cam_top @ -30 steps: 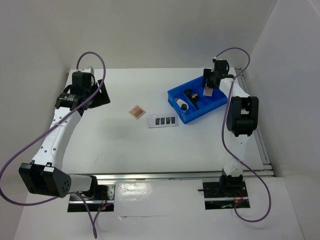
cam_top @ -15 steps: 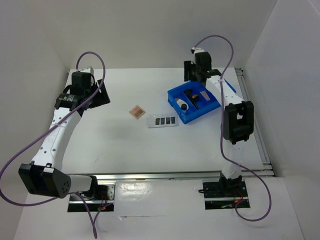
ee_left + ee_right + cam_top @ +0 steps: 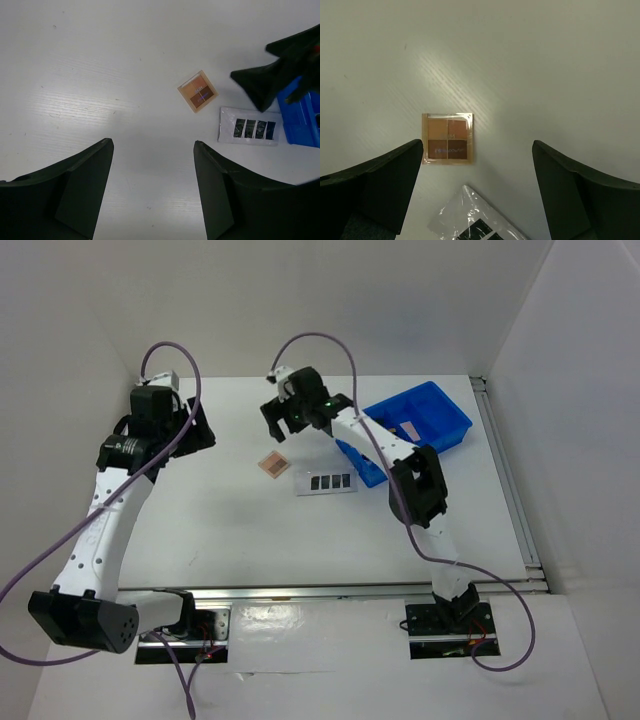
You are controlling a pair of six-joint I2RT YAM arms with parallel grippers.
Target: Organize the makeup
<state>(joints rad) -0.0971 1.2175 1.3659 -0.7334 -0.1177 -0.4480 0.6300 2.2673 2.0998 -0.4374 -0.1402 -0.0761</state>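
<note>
My right gripper is above the tan compact (image 3: pixel 274 464) (image 3: pixel 447 137), which is off-centre to the left in its wrist view, so next I will move the gripper that way and lower its fingers to either side of the compact.
A tan square compact (image 3: pixel 274 464) lies on the white table, with a grey strip palette (image 3: pixel 325 482) of four dark pans just right of it. My right gripper (image 3: pixel 278 423) hovers open and empty just behind the compact. In the right wrist view the compact (image 3: pixel 447 137) sits by the left finger and the palette (image 3: pixel 470 220) at the bottom edge, with the gripper (image 3: pixel 477 145) open. My left gripper (image 3: pixel 193 430) is open and empty at the left. Its wrist view shows the gripper (image 3: pixel 152 145), the compact (image 3: pixel 198 91) and the palette (image 3: pixel 250 129). A pink compact (image 3: pixel 405 430) lies in the bin.
The blue divided bin (image 3: pixel 440 410) stands at the back right, its near left part hidden by my right arm. A corner of it also shows in the left wrist view (image 3: pixel 302 115). White walls close in the back and both sides.
My right arm has swung left from over the blue bin to above the tan compact. The bin's back right part is now in view. The left arm has shifted slightly.
</note>
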